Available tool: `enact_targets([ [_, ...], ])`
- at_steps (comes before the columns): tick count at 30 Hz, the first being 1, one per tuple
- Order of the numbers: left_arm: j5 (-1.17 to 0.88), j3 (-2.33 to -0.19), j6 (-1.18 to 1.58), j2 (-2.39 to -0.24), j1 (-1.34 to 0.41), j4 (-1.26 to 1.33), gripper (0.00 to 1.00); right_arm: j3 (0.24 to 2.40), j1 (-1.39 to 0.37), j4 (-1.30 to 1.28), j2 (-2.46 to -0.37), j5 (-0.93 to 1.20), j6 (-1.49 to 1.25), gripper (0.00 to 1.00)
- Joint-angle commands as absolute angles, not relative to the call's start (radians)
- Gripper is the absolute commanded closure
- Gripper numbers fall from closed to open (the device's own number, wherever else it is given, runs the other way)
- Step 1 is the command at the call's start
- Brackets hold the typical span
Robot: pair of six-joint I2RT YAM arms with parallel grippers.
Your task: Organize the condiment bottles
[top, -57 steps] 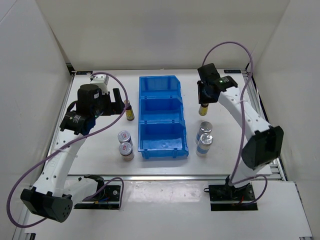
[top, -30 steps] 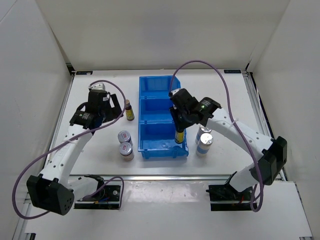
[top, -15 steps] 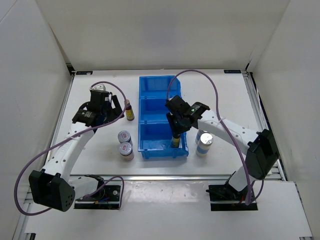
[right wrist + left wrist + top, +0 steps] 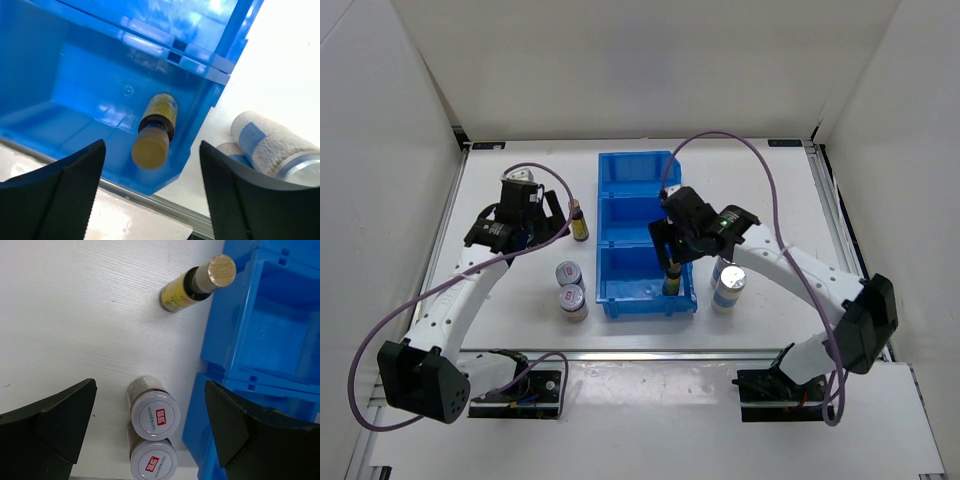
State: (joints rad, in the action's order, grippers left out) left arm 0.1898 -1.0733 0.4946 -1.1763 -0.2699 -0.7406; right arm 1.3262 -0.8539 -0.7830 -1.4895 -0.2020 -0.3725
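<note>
The slim bottle's tan cap (image 4: 575,206) (image 4: 217,273) beside the bin is outward and below, so my left gripper should next move its open fingers outward and down around it.
A slim dark bottle with a yellow label and tan cap (image 4: 155,131) stands in the near compartment of the blue bin (image 4: 75,75), by its right front corner (image 4: 670,281). My right gripper (image 4: 152,187) hovers open just above it, its fingers apart from the cap. A second slim bottle (image 4: 199,282) stands on the table left of the bin (image 4: 579,222). My left gripper (image 4: 150,432) is open above two silver-lidded jars (image 4: 154,412), holding nothing. Two more jars (image 4: 728,275) stand right of the bin, also in the right wrist view (image 4: 270,145).
The blue bin (image 4: 638,246) has three compartments in a row; the middle and far ones hold nothing. White walls close the table on three sides. A metal rail (image 4: 670,352) runs along the near edge.
My right gripper has opened and let go of the slim bottle, which now stands in the near compartment. The left arm has moved lower.
</note>
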Motion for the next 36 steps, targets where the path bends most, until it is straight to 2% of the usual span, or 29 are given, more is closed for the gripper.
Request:
enact_targets([
  [1,0.138,-1.12,0.503,-1.138,-0.27,-0.732,0.0,1.368,-0.859,-0.787,-1.396,-0.239,-0.364,0.2],
  [2,0.129,-1.132,0.488,-1.163,-0.27,-0.732,0.0,1.368,-0.859,-0.787,-1.381,-0.248,-0.364,0.15],
  [6,0.06,-1.212,0.454,-1.251,-0.27,-0.732,0.0,1.368,-0.859,-0.787,-1.316,-0.258,-0.364,0.07],
  [11,0.038,-1.31,0.454,-1.37,-0.27,-0.732,0.0,1.368,-0.859,-0.796,-1.283,-0.276,-0.354,0.06],
  [16,0.05,-1.405,0.425,-1.524,-0.279,-0.732,0.1,1.333,-0.859,-0.796,-1.273,-0.276,-0.354,0.05],
  [20,0.08,-1.449,0.414,-1.589,-0.279,-0.732,0.13,1.324,-0.859,-0.805,-1.253,-0.285,-0.344,0.04],
  [29,0.089,-1.542,0.383,-1.726,-0.279,-0.732,0.27,1.305,-0.859,-0.825,-1.203,-0.33,-0.298,0.0],
  [36,0.101,-1.551,0.374,-1.758,-0.279,-0.741,0.43,1.296,-0.859,-0.844,-1.193,-0.37,-0.288,0.0],
])
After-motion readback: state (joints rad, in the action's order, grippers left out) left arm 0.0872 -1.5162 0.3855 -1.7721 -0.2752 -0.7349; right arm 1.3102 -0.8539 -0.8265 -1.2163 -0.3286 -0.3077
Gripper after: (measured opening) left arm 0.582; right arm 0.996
